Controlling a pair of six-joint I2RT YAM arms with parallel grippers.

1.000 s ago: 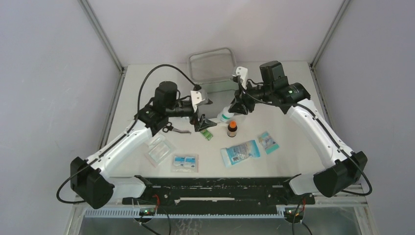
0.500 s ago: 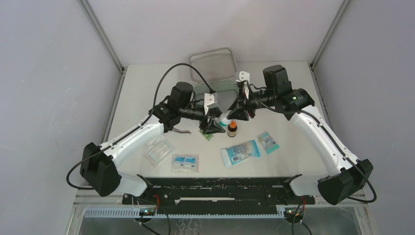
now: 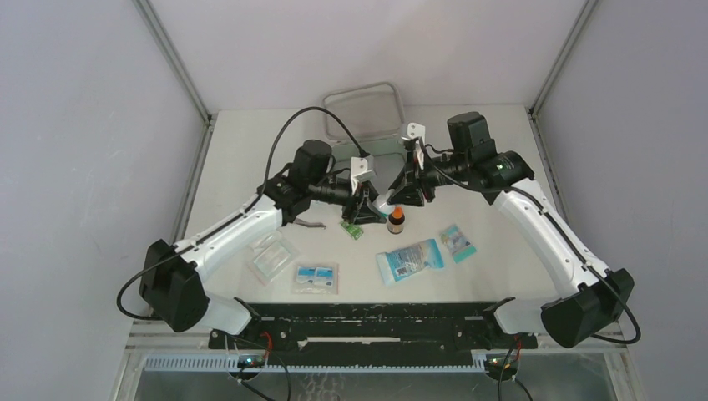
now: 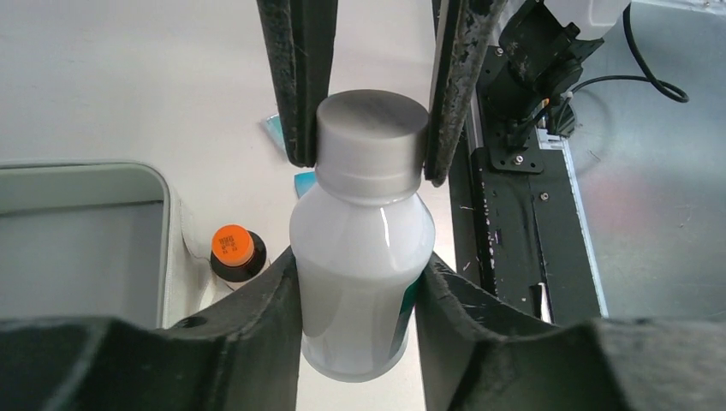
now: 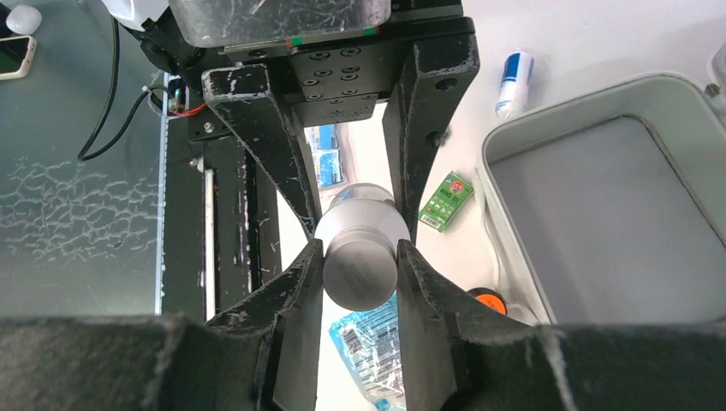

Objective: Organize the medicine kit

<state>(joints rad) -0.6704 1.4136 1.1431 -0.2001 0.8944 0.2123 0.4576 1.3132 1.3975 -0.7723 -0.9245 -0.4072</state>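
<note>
Next, my left gripper takes the white bottle [image 3: 385, 201] outward and down onto the open medicine kit's greyish bottom and releases it, since free room shows there.
A white bottle [image 3: 385, 201] with a grey cap hangs above the table between both arms. My right gripper [image 5: 360, 259] is shut on its cap [image 5: 360, 267]. My left gripper [image 4: 360, 276] is shut on the bottle's body [image 4: 364, 248], both fingers pressing its sides. The medicine kit [image 3: 364, 111] lies open at the back of the table, its lid raised. Its greyish inside shows in the left wrist view [image 4: 77, 235] and in the right wrist view [image 5: 599, 201], with nothing visible in it.
Under the bottle stand an orange-capped brown bottle [image 3: 396, 219] and a small green box [image 3: 351, 229]. Nearer lie a large blue packet [image 3: 409, 261], a small blue packet [image 3: 457, 242], a sachet pack [image 3: 316, 277], a clear packet [image 3: 271, 255] and a metal tool [image 3: 305, 222].
My left arm has swung right to the bottle, and its jaws have closed from wide open onto the bottle's body. The right gripper has kept its hold on the cap.
</note>
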